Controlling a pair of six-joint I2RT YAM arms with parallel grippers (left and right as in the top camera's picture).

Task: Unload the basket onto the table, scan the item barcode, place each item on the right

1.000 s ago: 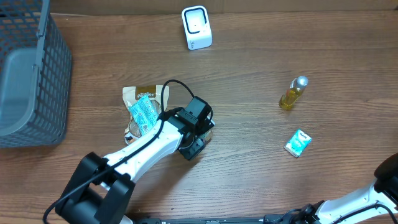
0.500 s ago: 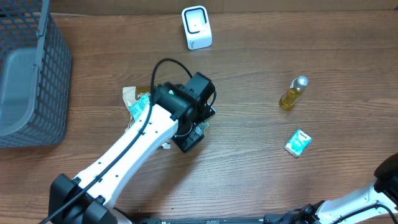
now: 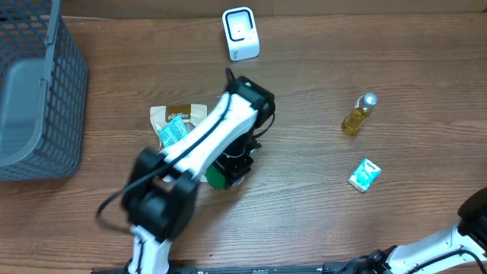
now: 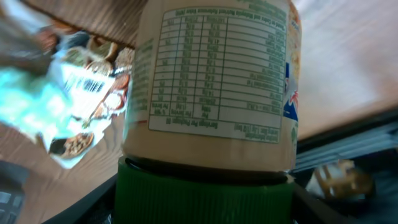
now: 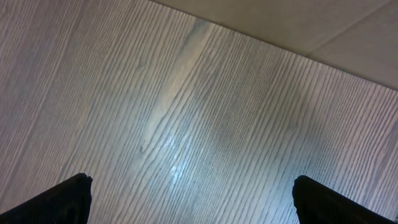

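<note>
I should lower my left gripper, put the jar on the bare wood point(image 3: 228, 189) beside the snack pouch and release its green lid, because that spot is clear.
My left gripper point(image 4: 202, 202) is shut on the green lid of a jar point(image 4: 211, 81). The jar has a cream label with a nutrition table, which fills the left wrist view. From overhead the green lid point(image 3: 218, 177) shows just under the left gripper point(image 3: 232, 163), left of the table's middle. The white barcode scanner point(image 3: 240, 33) stands at the far edge, well apart from the jar. My right gripper point(image 5: 193, 196) is open over bare wood with nothing between its fingers. The right arm point(image 3: 468, 224) shows overhead, at the bottom right corner.
A snack pouch with a blue packet point(image 3: 175, 125) lies just left of the jar, its barcode point(image 4: 81, 81) showing. A dark mesh basket point(image 3: 38, 91) stands at the far left. A small yellow bottle point(image 3: 358, 114) and a teal packet point(image 3: 364, 174) lie on the right.
The left arm has swung its elbow up and over toward the camera while the wrist stayed near the pouch. The jar's green lid now shows below the gripper. The right arm has not moved.
</note>
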